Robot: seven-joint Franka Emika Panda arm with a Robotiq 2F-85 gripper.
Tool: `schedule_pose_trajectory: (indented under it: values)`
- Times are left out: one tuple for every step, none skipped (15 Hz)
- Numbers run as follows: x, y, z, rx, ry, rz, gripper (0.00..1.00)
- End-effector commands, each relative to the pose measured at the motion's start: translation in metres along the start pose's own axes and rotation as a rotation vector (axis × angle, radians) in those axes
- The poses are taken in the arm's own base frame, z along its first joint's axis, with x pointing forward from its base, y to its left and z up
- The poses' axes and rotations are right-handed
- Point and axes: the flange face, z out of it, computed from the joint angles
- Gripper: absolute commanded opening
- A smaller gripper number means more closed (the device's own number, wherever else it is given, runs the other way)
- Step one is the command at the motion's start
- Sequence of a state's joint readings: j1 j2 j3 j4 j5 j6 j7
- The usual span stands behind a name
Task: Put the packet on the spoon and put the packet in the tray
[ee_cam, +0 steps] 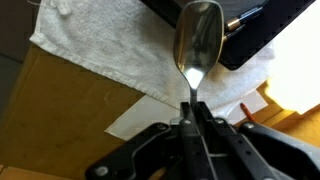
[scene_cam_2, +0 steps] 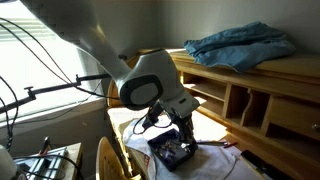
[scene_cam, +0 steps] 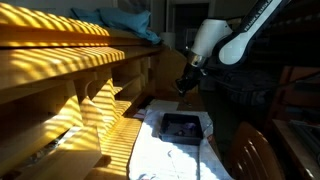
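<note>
The white cloth [ee_cam: 100,45] beside the tray is bare below the gripper, so the gripper needs to move down clear of the tray's edge next and let go of the spoon's handle there.
My gripper [ee_cam: 191,118] is shut on the handle of a metal spoon [ee_cam: 197,45], whose bowl points away from me over the edge of the dark tray [ee_cam: 262,45]. In both exterior views the gripper [scene_cam: 187,82] [scene_cam_2: 180,128] hangs a little above the dark, shallow tray [scene_cam: 182,127] [scene_cam_2: 172,150], which lies on a white cloth [scene_cam: 170,155] [ee_cam: 100,45]. Small items lie in the tray; I cannot tell whether any is the packet. The spoon is too small to make out in the exterior views.
A wooden shelf unit [scene_cam: 70,90] runs beside the cloth, with a blue cloth bundle [scene_cam_2: 240,45] on top. A white paper sheet [ee_cam: 135,122] lies under the cloth's edge on the brown surface. A wooden chair back [scene_cam: 255,150] stands near the tray.
</note>
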State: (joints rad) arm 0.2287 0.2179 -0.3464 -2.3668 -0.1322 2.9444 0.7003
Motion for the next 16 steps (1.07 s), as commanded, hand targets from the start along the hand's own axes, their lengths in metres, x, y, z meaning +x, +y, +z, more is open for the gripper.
schedule_pose_trajectory:
  values:
    - [0.018,0.009,0.001,0.034,-0.099,0.026,0.03]
    - [0.026,0.014,0.003,0.031,-0.12,0.034,0.03]
    - [0.032,0.018,0.005,0.028,-0.139,0.037,0.03]
    - [0.039,0.025,0.008,0.018,-0.151,0.043,0.03]
    - [0.047,0.031,0.008,0.006,-0.161,0.05,0.03]
    - [0.054,0.037,0.01,-0.01,-0.169,0.055,0.03]
    - [0.06,0.041,0.012,-0.02,-0.175,0.065,0.03]
    - [0.066,0.045,0.015,-0.03,-0.183,0.072,0.03]
    - [0.07,0.047,0.019,-0.039,-0.191,0.08,0.03]
    - [0.074,0.049,0.024,-0.048,-0.199,0.085,0.03]
    - [0.076,0.049,0.032,-0.055,-0.207,0.09,0.03]
    - [0.078,0.049,0.038,-0.061,-0.21,0.092,0.03]
    - [0.08,0.048,0.045,-0.068,-0.204,0.092,0.03]
    - [0.081,0.047,0.054,-0.072,-0.197,0.088,0.03]
    - [0.083,0.045,0.06,-0.078,-0.193,0.083,0.03]
    - [0.084,0.043,0.069,-0.082,-0.194,0.079,0.03]
